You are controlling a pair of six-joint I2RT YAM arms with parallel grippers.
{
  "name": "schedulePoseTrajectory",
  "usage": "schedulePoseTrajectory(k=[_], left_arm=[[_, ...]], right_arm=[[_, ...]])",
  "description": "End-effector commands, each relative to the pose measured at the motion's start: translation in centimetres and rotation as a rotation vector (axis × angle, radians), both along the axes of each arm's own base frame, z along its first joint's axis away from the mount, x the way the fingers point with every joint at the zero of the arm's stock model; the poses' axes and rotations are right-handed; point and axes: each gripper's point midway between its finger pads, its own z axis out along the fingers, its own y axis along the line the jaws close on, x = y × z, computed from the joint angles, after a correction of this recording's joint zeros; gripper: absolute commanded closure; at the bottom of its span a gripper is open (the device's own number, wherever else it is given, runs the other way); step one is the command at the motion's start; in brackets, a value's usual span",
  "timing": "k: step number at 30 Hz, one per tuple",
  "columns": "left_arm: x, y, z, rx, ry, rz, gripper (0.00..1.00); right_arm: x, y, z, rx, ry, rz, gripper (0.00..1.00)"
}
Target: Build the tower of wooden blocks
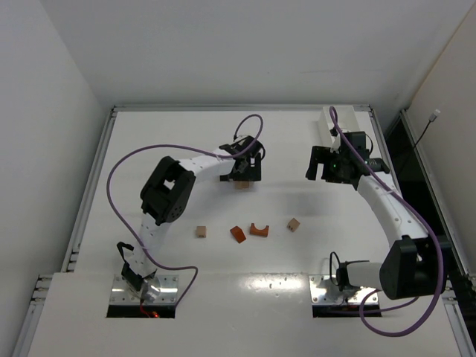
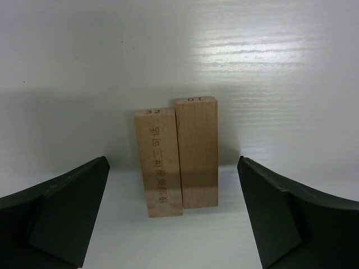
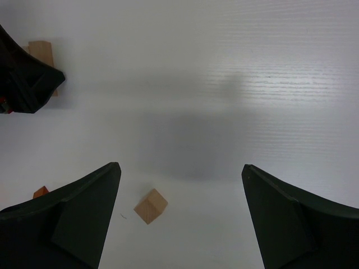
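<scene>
The robot's right gripper will next move back and down around the small tan cube [image 3: 150, 205], turning its fingers on the way, because the cube's sides are at an angle to the fingers.
Two pale tan bars [image 2: 159, 162] [image 2: 196, 151] lie flat side by side, touching, on the white table [image 2: 269, 67]. My left gripper [image 2: 173, 162] is open around them, with a wide gap between each finger and the wood. From above, the left gripper [image 1: 244, 167] is down at the table around the bars [image 1: 240, 184]. My right gripper [image 1: 325, 165] is open and holds nothing. In its wrist view the right gripper [image 3: 180, 168] has a small tan cube [image 3: 150, 205] on the table below, nearer its left finger.
Loose pieces lie in a row in front of the arms: a tan cube [image 1: 200, 232], an orange wedge [image 1: 237, 235], an orange arch [image 1: 259, 230] and another tan cube [image 1: 294, 224]. A white tray [image 1: 331, 125] stands at the back right.
</scene>
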Motion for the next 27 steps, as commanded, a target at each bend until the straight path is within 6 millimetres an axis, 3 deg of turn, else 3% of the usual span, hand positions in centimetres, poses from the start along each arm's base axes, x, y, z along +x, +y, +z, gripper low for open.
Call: schedulePoseTrajectory(k=[1, 4, 6, 11, 12, 13, 15, 16, 18, 21, 22, 23, 27], left_arm=[[-1.0, 1.4, 1.2, 0.051, 0.003, -0.051, 0.0], [-0.1, 1.3, 4.2, 0.06, -0.081, -0.057, 0.0], [0.4, 1.2, 7.5, 0.053, -0.16, -0.066, 0.0], [0.7, 1.3, 14.9, 0.017, -0.32, -0.113, 0.0], [0.4, 1.1, 16.1, 0.015, -0.344, -0.121, 0.0], [0.2, 1.2, 18.6, -0.015, -0.389, -0.132, 0.0], [-0.2, 1.5, 20.7, -0.014, -0.427, -0.175, 0.0], [-0.5, 1.5, 23.1, -0.043, -0.475, -0.193, 0.0], [-0.9, 2.3, 24.8, -0.026, -0.502, -0.199, 0.0], [-0.6, 6.5, 26.1, 0.015, -0.522, -0.08, 0.0], [-0.7, 8.1, 25.2, 0.039, -0.497, -0.058, 0.0], [0.0, 10.8, 25.1, 0.063, -0.495, 0.004, 0.0], [0.4, 17.7, 24.1, 0.102, -0.471, 0.148, 0.0]], right_arm=[[0.1, 0.0, 0.7, 0.012, -0.032, -0.005, 0.14], [0.1, -0.3, 0.9, -0.022, -0.055, 0.002, 0.12], [0.0, -0.7, 0.9, -0.048, -0.068, 0.003, 0.06], [-1.5, -1.4, 0.3, -0.137, -0.104, 0.076, 0.06], [-1.7, -1.1, 0.4, -0.151, -0.12, 0.105, 0.06], [-2.0, -0.9, 0.4, -0.167, -0.129, 0.133, 0.06], [-2.8, -0.3, 0.5, -0.221, -0.161, 0.229, 0.06], [-2.9, 0.1, 0.9, -0.235, -0.182, 0.27, 0.06], [-3.3, 1.1, 0.9, -0.283, -0.199, 0.396, 0.07], [-3.9, 2.4, 2.3, -0.314, -0.227, 0.522, 0.08], [-4.1, 2.9, 2.5, -0.333, -0.233, 0.567, 0.1], [-4.2, 3.2, 2.1, -0.331, -0.205, 0.582, 0.13], [-7.3, 5.5, -0.1, -0.26, -0.074, 0.76, 0.26]])
